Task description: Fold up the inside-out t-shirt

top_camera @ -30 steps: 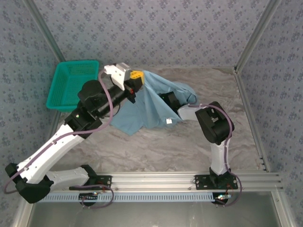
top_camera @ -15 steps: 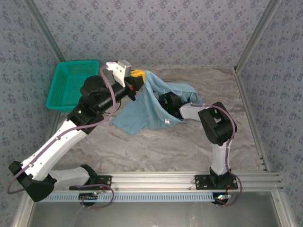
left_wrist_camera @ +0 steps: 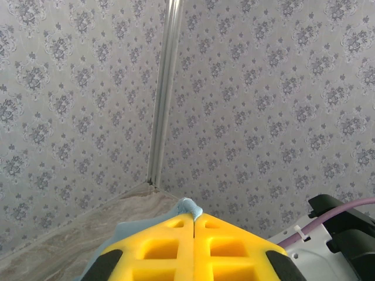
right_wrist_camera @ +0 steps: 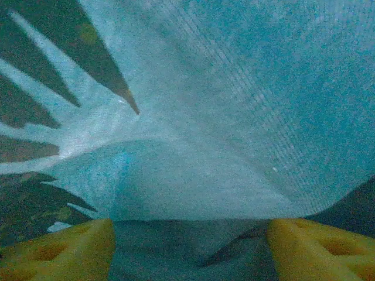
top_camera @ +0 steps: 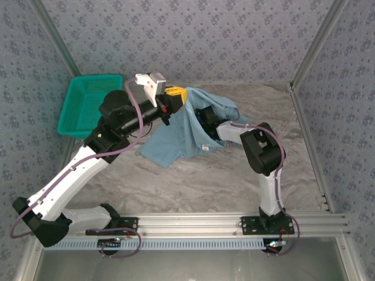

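Next, my right gripper holds nearly still and closes to get the shirt fold under the draped cloth, since that fabric lies between its open fingers.
The inside-out t-shirt (top_camera: 176, 137) is light blue and hangs bunched over the table's back middle, with a small white tag (top_camera: 206, 148) at its near edge. My left gripper (top_camera: 177, 93) holds it up, its yellow fingers (left_wrist_camera: 158, 246) pressed shut on a small fold of the shirt (left_wrist_camera: 191, 206). My right arm's wrist (top_camera: 207, 116) reaches in under the draped cloth, which hides its fingers from above. In the right wrist view my right gripper (right_wrist_camera: 190, 252) is open, its yellow fingertips (right_wrist_camera: 61, 246) far apart, with blue shirt fabric (right_wrist_camera: 205, 146) close all around and ahead.
A teal mesh basket (top_camera: 88, 105) stands at the back left, beside my left arm. Patterned walls and metal posts (top_camera: 307, 52) close in the back and sides. Bare marbled tabletop (top_camera: 193, 181) lies in front of the shirt.
My right gripper has opened and pushed further in under the shirt, toward the back left. My left gripper has carried its pinch of shirt a little right.
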{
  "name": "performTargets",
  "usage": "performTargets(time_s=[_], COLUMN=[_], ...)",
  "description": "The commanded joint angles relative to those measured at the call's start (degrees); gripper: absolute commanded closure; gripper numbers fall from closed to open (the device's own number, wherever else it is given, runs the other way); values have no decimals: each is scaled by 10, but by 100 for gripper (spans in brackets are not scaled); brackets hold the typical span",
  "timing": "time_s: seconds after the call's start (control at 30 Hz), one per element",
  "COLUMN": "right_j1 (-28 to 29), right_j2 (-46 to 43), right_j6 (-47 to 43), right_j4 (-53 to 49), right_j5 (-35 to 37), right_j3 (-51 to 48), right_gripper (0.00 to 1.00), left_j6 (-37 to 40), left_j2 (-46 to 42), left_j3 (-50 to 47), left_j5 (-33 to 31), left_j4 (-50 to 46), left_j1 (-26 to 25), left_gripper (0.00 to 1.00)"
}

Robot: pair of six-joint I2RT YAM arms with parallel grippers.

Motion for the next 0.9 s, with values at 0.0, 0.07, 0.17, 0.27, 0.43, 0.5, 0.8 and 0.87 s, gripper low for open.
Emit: performTargets(time_s=[0.0, 0.07, 0.17, 0.27, 0.43, 0.5, 0.8, 0.87], right_j1=[12, 12, 9, 3, -7, -11, -25, -27], right_j2=[39, 45, 40, 14, -57, -88, -241, -272], right_j6=[18, 17, 13, 6, -13, -15, -67, -81], right_j4=[-64, -68, -65, -47, -2, 15, 41, 42], right_j5=[-25, -41, -51, -61, -90, -109, -152, -160], right_j3=[-1, 4, 2, -9, -46, -64, -166, -174], right_gripper=[38, 53, 76, 96, 100, 100, 100, 100], left_j6=[-6, -2, 3, 12, 38, 48, 16, 6], left_j2=[-23, -26, -29, -32, -35, -36, -7, 9], left_j3=[14, 14, 11, 8, 8, 10, -7, -17], left_j5=[9, 3, -10, -43, -138, -179, -250, -252], left_j4=[31, 29, 22, 11, -15, -26, -61, -60], left_j1=[1, 1, 0, 1, 7, 17, 162, 196], left_gripper=[100, 100, 100, 100, 100, 100, 100, 100])
